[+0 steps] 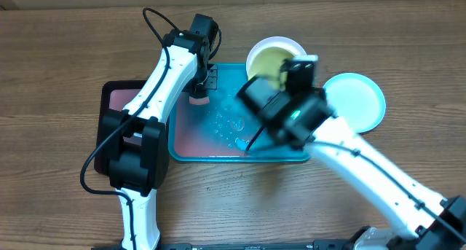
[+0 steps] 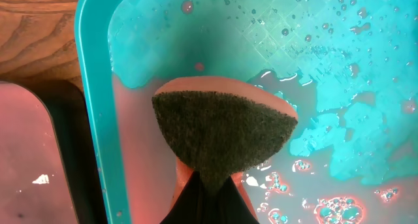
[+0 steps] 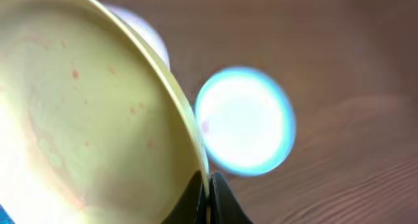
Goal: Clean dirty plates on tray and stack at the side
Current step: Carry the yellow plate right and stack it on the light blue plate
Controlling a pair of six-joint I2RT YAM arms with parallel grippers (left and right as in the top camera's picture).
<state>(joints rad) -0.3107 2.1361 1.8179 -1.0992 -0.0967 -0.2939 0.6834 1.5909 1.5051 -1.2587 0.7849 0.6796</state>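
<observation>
I should next move my right gripper to the right in the overhead view and down, and let go of the plate's rim over the light blue plate (image 1: 354, 100) (image 3: 245, 121), because it lies beside the tray.
My left gripper (image 1: 198, 90) is shut on a pink sponge (image 1: 198, 99) with a dark scrub face (image 2: 222, 132), over the left end of the turquoise tray (image 1: 291, 157). In the left wrist view the left gripper (image 2: 212, 185) pinches the sponge above reddish water and bubbles in the tray (image 2: 91, 119). My right gripper (image 3: 209, 185) is shut on the rim of the lime green plate (image 3: 85, 106), which carries faint red-orange specks. From overhead the green plate (image 1: 268, 63) is tilted over the white plate (image 1: 275, 42) behind the tray. The light blue plate (image 1: 354, 100) lies on the table to the right.
A smaller pinkish tray with a black rim (image 1: 116, 97) sits left of the turquoise tray, under the left arm. Wooden table surrounds everything. In the right wrist view the light blue plate (image 3: 245, 119) and a sliver of the white plate (image 3: 147, 31) appear blurred.
</observation>
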